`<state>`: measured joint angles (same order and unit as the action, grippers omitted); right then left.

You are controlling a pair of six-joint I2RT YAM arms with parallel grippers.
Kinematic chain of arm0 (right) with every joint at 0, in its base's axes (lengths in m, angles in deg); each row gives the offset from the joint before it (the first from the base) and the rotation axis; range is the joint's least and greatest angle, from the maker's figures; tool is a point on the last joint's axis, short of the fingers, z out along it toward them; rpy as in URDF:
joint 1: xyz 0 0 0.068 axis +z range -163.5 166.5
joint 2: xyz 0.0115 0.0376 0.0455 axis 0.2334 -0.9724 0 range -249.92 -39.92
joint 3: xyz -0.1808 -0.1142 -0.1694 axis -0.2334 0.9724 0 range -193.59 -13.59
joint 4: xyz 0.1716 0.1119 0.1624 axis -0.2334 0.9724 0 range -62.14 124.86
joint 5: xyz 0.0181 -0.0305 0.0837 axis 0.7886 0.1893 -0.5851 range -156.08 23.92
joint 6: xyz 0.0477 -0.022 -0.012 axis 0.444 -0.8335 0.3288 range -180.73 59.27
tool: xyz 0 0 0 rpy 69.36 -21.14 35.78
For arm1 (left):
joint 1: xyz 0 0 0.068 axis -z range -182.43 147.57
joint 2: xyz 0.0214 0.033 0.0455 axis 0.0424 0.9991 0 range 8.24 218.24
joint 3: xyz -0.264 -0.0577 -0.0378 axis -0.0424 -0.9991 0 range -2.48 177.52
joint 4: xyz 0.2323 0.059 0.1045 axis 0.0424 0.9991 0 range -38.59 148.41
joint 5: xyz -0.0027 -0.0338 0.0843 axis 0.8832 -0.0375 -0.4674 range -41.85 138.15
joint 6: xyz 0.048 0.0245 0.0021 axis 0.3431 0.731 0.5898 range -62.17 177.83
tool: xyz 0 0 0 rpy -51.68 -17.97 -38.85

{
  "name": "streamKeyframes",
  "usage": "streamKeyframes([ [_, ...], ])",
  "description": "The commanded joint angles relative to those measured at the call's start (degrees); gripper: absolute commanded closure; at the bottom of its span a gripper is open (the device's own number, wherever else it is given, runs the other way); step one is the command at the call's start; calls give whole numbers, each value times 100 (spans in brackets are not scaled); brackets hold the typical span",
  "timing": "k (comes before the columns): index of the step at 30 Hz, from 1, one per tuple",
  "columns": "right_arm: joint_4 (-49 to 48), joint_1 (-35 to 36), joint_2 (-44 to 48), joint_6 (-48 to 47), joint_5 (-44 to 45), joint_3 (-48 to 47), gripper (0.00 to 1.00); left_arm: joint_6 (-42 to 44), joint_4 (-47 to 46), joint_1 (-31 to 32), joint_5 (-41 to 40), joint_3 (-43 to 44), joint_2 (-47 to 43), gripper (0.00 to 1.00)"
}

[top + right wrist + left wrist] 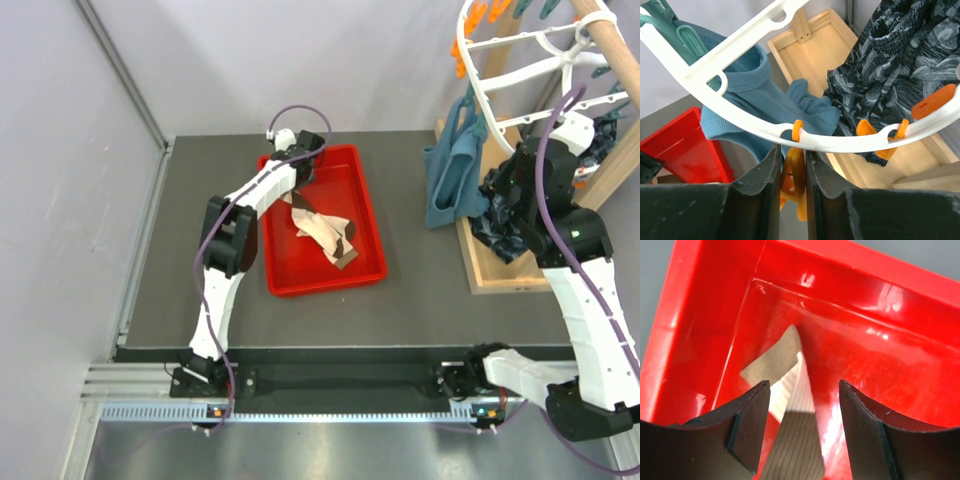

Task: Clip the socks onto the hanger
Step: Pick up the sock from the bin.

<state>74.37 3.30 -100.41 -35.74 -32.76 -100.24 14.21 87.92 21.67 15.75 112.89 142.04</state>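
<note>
Next, my left gripper moves down slightly over the pale fold by the sock's brown end and pinches it shut, as that fold is between the open fingers.
The socks lie in a loose pile in the red tray, cream with dark brown patches. My left gripper is down in the tray's far part, over the end of the pile. In the left wrist view it is open, and a ribbed strip of sock runs up between the fingers without being pinched. The white round hanger stands at the far right. My right gripper is shut on an orange peg that hangs from the hanger's ring.
A teal-blue cloth and a dark patterned fabric hang from the hanger over a wooden base. A slanted wooden pole crosses the top right. More orange pegs line the ring. Grey walls close the left and back.
</note>
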Motion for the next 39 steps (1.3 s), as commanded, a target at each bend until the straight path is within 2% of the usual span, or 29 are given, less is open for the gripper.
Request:
streamKeyframes([
  [1,289,16,55,-205,-370,69,100,-173,-30,-107,-39,372,286,37],
  [6,289,8,64,-223,-344,70,100,-112,-249,-151,225,442,489,46],
  [7,289,16,72,-223,-353,61,100,-86,-285,-160,226,451,524,52],
  [10,298,8,72,-232,-335,61,100,-7,-381,-177,304,425,551,62],
  [11,298,8,72,-232,-335,61,100,46,-364,-186,331,451,542,75],
  [15,307,-1,72,-232,-335,69,100,203,-381,-186,392,355,262,100],
  [20,307,8,81,-249,-388,113,100,669,-915,-116,998,-233,-906,100],
  [22,316,8,72,-249,-405,140,100,1047,-1268,-37,1366,-786,-1633,100],
  [23,316,8,81,-258,-423,131,100,1170,-1818,-19,1925,-1040,-1899,100],
  [24,316,8,64,-232,-432,140,100,1241,-2075,7,2166,-1582,-2441,100],
  [26,359,8,55,-179,-440,114,100,1198,-2620,33,2754,-2365,-2927,100],
  [27,395,8,29,-109,-440,70,100,1206,-3049,121,3444,-2596,-3365,100],
  [29,473,8,-7,-30,-467,0,100,1346,-3552,323,3801,-3297,-3762,100],
  [30,491,8,-33,49,-484,-27,100,1486,-4164,559,4151,-3545,-4165,100],
  [32,553,16,-42,102,-546,-115,100,1662,-4660,867,4234,-4212,-4545,100],
  [33,562,8,-42,137,-581,-132,100,1768,-5167,1225,4286,-4425,-4886,100],
  [35,640,16,-59,190,-642,-229,100,2214,-5583,1657,4164,-4872,-5169,100],
  [36,658,8,-86,225,-669,-255,100,2382,-5741,2086,4111,-4953,-5353,100],
  [39,729,8,-112,322,-748,-343,100,2893,-6103,2773,3970,-5033,-5408,100],
])
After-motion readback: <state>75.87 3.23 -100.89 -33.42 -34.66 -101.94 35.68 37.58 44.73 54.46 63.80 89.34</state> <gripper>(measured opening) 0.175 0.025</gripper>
